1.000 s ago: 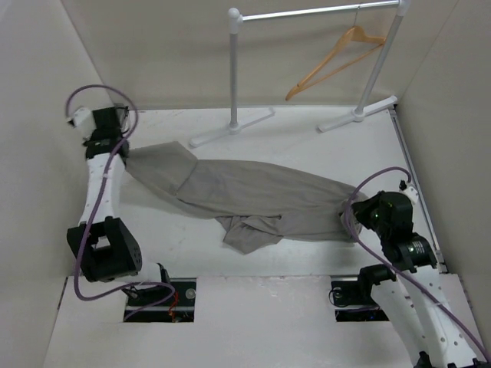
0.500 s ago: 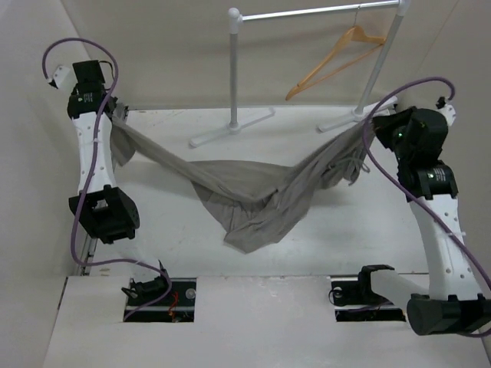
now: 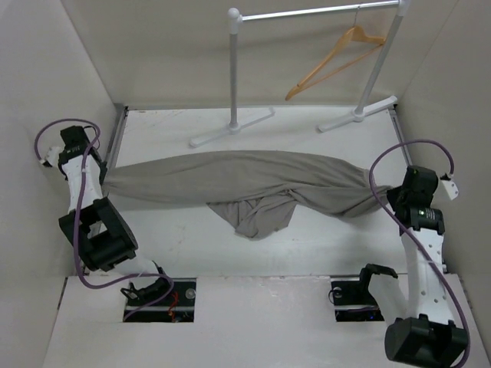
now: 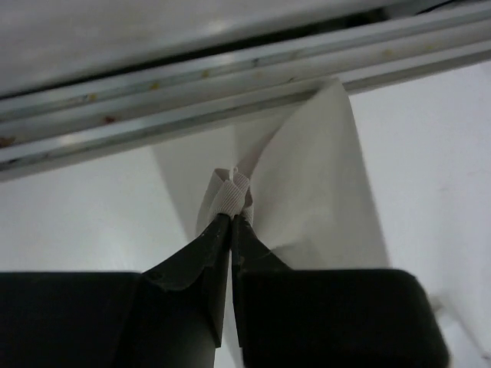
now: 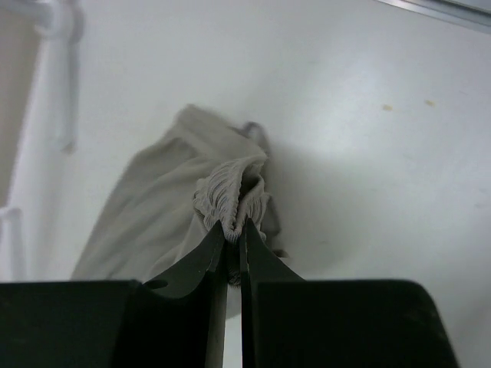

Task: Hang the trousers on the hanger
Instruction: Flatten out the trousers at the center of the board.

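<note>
Next, my right gripper draws slightly back toward my base, then opens, since the trousers (image 3: 238, 180) are already stretched out just above the table.
The grey-taupe trousers (image 3: 238, 180) are stretched left to right above the table, with a loose fold hanging toward the front at the middle. My left gripper (image 3: 103, 182) is shut on the trousers' left end (image 4: 230, 195), near the table's left rail. My right gripper (image 3: 387, 198) is shut on the bunched ribbed edge at the right end (image 5: 234, 195). The tan wooden hanger (image 3: 334, 61) hangs by its hook from the rail at the back right, far from both grippers.
The white-and-silver clothes rail (image 3: 314, 11) stands at the back on two feet (image 3: 230, 126). Beige walls close in the left, right and back. A metal channel (image 4: 230, 84) runs along the table's left edge.
Both arms have come down and spread outward. The trousers, held high and sagging in the middle half a second ago, now are stretched between the grippers, with their ends held above the table.
</note>
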Tool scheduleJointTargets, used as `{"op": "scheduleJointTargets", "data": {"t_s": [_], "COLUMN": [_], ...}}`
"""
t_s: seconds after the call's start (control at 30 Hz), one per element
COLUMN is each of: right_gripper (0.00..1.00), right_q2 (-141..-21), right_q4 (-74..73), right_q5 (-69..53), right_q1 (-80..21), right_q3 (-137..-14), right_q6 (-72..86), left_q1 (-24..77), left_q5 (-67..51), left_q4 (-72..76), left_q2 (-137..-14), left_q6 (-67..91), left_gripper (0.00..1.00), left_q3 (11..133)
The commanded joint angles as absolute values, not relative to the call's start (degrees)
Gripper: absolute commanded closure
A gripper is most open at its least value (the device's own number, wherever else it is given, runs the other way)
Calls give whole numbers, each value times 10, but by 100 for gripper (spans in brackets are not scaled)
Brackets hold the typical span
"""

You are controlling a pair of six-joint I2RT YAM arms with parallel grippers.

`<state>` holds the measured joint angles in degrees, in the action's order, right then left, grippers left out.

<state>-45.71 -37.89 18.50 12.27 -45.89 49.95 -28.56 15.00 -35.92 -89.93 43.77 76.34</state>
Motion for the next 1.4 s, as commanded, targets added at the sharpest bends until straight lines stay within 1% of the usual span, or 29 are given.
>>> {"op": "scheduleJointTargets", "data": {"t_s": [0.0,0.2,0.23,0.27,0.3,0.33,0.37,0.43,0.47,0.5,0.53,0.57,0.6,0.67,0.7,0.73,0.77,0.8,0.83,0.9,0.93,1.0,1.07,1.17,1.23,1.3,1.37], "right_gripper": [100,96,94,89,85,75,70,44,36,29,21,16,15,16,24,29,43,70,78,80,82,81,80,75,69,61,57], "right_q2": [-475,-511,-525,-551,-560,-571,-575,-560,-556,-553,-547,-541,-536,-529,-522,-519,-509,-491,-477,-458,-443,-429,-411,-384,-374,-392,-432], "right_q4": [-397,-404,-401,-389,-386,-382,-381,-384,-385,-388,-392,-392,-392,-385,-375,-371,-367,-360,-353,-336,-325,-329,-345,-354,-353,-349,-333], "right_q5": [230,246,251,252,249,236,229,233,240,249,260,263,264,256,250,244,236,223,206,177,112,70,60,53,49,54,47], "right_q1": [173,242,252,261,268,279,282,279,266,248,230,219,209,191,169,154,126,90,69,45,17,0,-14,-20,-15,-3,9], "right_q3": [-432,-431,-434,-439,-442,-451,-458,-496,-511,-530,-548,-560,-567,-569,-564,-562,-555,-534,-518,-490,-456,-429,-405,-369,-362,-375,-395], "right_q6": [533,551,552,552,552,550,548,533,524,516,512,509,506,500,495,492,485,483,478,463,428,413,409,399,402,401,396], "left_q1": [-282,-280,-280,-280,-278,-273,-269,-244,-238,-219,-201,-177,-161,-153,-152,-152,-159,-163,-169,-170,-169,-168,-172,-181,-188,-191,-192], "left_q5": [158,181,184,186,190,192,192,216,224,264,298,326,320,301,284,273,252,243,228,215,207,208,210,213,215,214,215], "left_q4": [-316,-303,-301,-301,-305,-311,-313,-314,-314,-314,-314,-312,-312,-316,-319,-322,-325,-325,-320,-320,-316,-311,-307,-302,-292,-286,-286], "left_q2": [-878,-893,-893,-894,-896,-892,-888,-850,-843,-825,-821,-835,-874,-938,-976,-1001,-1031,-1047,-1065,-1093,-1118,-1133,-1145,-1158,-1165,-1176,-1188], "left_q6": [427,418,417,417,416,417,417,416,414,400,389,371,360,352,347,347,351,354,359,363,368,376,385,393,395,396,397], "left_gripper": [96,96,95,93,88,77,72,46,43,35,30,27,28,29,31,33,38,40,41,41,41,40,39,39,39,39,40], "left_q3": [699,644,646,650,659,670,674,705,710,731,748,768,792,822,839,850,862,867,870,883,896,902,904,903,897,899,905]}}
